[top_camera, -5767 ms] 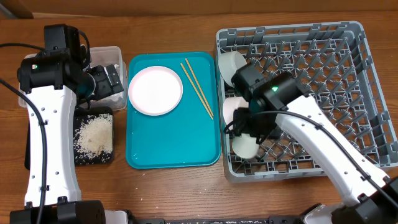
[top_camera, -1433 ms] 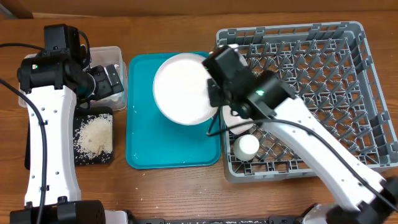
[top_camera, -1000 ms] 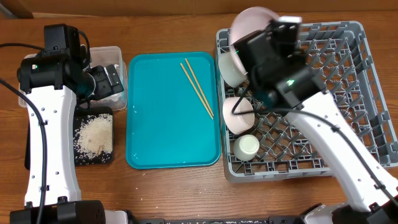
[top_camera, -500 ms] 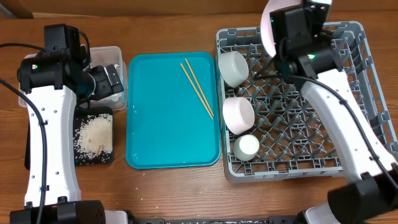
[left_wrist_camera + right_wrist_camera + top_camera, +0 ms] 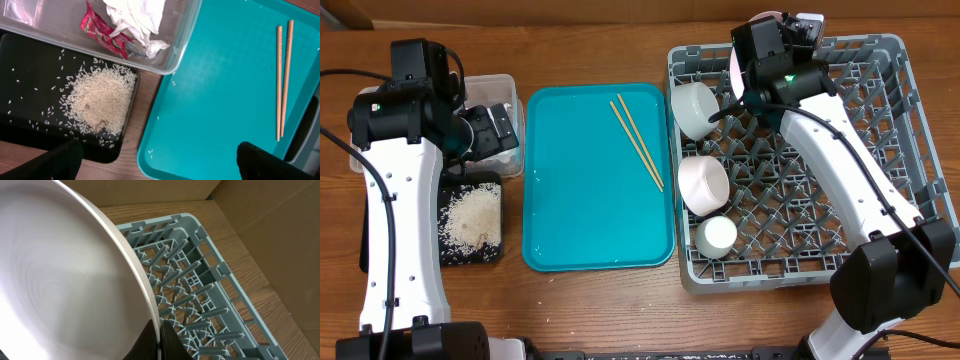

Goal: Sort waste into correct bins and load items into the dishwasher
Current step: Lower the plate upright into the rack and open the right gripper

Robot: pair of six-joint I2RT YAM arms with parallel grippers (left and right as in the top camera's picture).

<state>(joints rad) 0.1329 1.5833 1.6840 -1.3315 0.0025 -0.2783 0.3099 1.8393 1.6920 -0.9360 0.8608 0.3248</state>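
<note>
My right gripper is still above the rack's back wires, with the plate hanging on edge. It should move down toward them next and release the plate's rim there.
My right gripper (image 5: 159, 330) is shut on the rim of the round white plate (image 5: 60, 280), which it holds on edge over the back left part of the grey dishwasher rack (image 5: 200, 280). From overhead the plate (image 5: 737, 60) shows as a thin arc beside that gripper (image 5: 762, 50). A greyish bowl (image 5: 695, 108), a white bowl (image 5: 703, 184) and a small cup (image 5: 716, 235) sit along the rack's (image 5: 880, 150) left side. Two chopsticks (image 5: 637, 142) lie on the teal tray (image 5: 590, 220). My left gripper (image 5: 160, 167) hangs open above the tray's left edge.
The clear tub (image 5: 50, 30) holds a crumpled napkin (image 5: 135, 17) and a red wrapper (image 5: 102, 32). Rice (image 5: 100, 100) is heaped in the black tray (image 5: 30, 75) in front of it. Both stand left of the teal tray (image 5: 215, 100), where the chopsticks (image 5: 283, 80) lie.
My right arm has lifted the plate off the teal tray, carried it right and back over the rack, and turned it on edge. The left arm has not moved.
</note>
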